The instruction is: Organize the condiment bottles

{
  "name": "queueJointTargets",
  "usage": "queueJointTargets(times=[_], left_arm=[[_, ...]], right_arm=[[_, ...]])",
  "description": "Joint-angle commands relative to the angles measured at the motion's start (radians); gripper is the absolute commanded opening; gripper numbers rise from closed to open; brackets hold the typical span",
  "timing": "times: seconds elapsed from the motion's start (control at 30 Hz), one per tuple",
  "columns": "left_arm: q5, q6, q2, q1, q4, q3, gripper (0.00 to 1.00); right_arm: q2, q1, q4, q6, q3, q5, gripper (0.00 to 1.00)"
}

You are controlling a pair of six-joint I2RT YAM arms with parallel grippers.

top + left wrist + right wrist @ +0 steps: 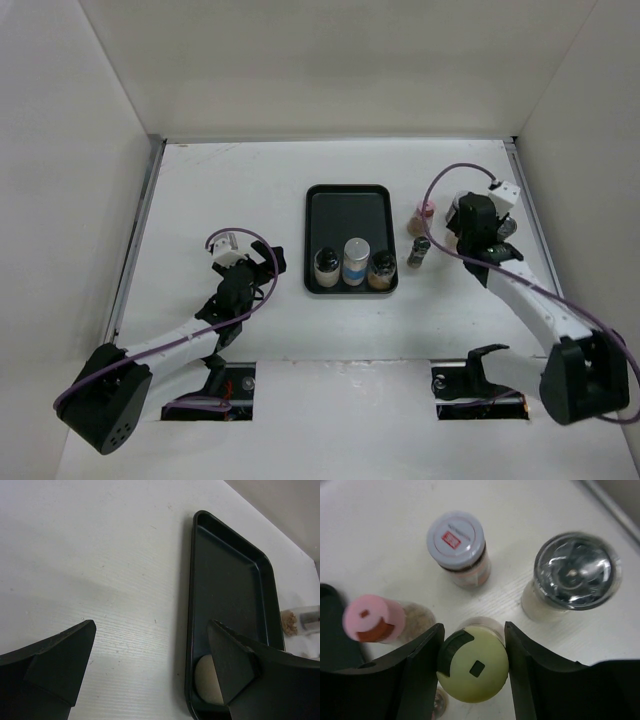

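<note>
The right gripper lifts past the pink-capped bottle (367, 617) next. Then it brings the yellow-capped bottle down into the tray's empty far corner on my left gripper's side.
My right gripper (474, 647) is shut on a yellow-capped bottle (475, 669) that is held up off the table, one finger against each side of its cap. Around it stand a pink-capped bottle (367, 617), a grey-capped bottle with a red logo (456, 537) and a silver-capped jar (575, 570). In the top view this gripper (465, 243) hangs over the cluster right of the black tray (345, 200). Three bottles stand at the tray's near end: dark-capped (327, 265), a taller one with a blue-white label (356, 260), and dark-capped (381, 268). My left gripper (268, 258) is open and empty, left of the tray.
A dark slim bottle (419, 250) stands between the tray and my right gripper, with the pink-capped bottle (424, 213) behind it. In the left wrist view the tray's rim (191, 605) lies by my right finger (235, 665). White walls enclose the table.
</note>
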Motion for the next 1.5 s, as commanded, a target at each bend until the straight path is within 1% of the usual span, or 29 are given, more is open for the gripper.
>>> queueJointTargets(times=[0.0,0.1,0.2,0.27,0.37,0.43,0.57,0.63,0.73,0.83,1.1,1.27,1.3,1.33,1.4,1.43,1.47], left_arm=[[0.001,-0.010,-0.007,0.007,0.047,-0.010,0.95],[-0.003,-0.010,0.001,0.011,0.047,-0.010,0.95],[0.000,-0.010,-0.007,0.011,0.047,-0.010,0.95],[-0.005,-0.010,-0.005,0.013,0.047,-0.011,0.95],[0.000,-0.010,-0.005,0.016,0.047,-0.011,0.95],[-0.003,-0.010,-0.022,0.018,0.043,-0.014,0.95],[0.000,-0.010,-0.030,0.039,0.038,-0.021,0.95],[0.005,-0.010,-0.033,0.041,0.038,-0.022,0.95],[0.002,-0.010,-0.031,0.041,0.038,-0.022,0.95],[0.006,-0.010,-0.022,0.037,0.044,-0.022,0.95],[0.006,-0.012,-0.021,0.034,0.046,-0.019,0.95],[0.006,-0.012,-0.018,0.036,0.044,-0.019,0.95],[0.006,-0.012,-0.018,0.033,0.046,-0.019,0.95],[0.006,-0.012,-0.021,0.031,0.046,-0.019,0.95],[0.006,-0.012,-0.022,0.031,0.043,-0.017,0.95],[0.006,-0.012,-0.022,0.031,0.044,-0.019,0.95],[0.006,-0.012,-0.018,0.031,0.046,-0.019,0.95]], right_arm=[[-0.170,0.054,-0.012,-0.004,0.054,0.145,0.48],[-0.240,0.109,-0.054,-0.047,0.138,0.179,0.48],[-0.205,0.195,-0.040,-0.082,0.241,0.136,0.48],[-0.107,0.246,0.002,-0.108,0.322,0.061,0.48],[0.088,0.318,0.081,-0.145,0.452,-0.066,0.48],[0.231,0.361,0.118,-0.156,0.561,-0.123,0.48],[0.508,0.422,0.115,-0.197,0.799,-0.176,0.49],[0.620,0.441,0.112,-0.205,0.892,-0.206,0.49],[0.749,0.455,0.104,-0.205,0.986,-0.237,0.49],[0.835,0.455,0.111,-0.203,1.028,-0.251,0.51],[0.971,0.458,0.155,-0.202,1.062,-0.239,0.52],[1.014,0.468,0.164,-0.196,1.063,-0.231,0.58],[1.015,0.471,0.164,-0.196,1.063,-0.226,0.60],[1.015,0.474,0.164,-0.193,1.059,-0.217,0.65],[0.988,0.479,0.167,-0.188,1.039,-0.196,0.80],[0.968,0.481,0.171,-0.188,1.028,-0.194,0.86],[0.943,0.481,0.174,-0.191,1.017,-0.194,0.89]])
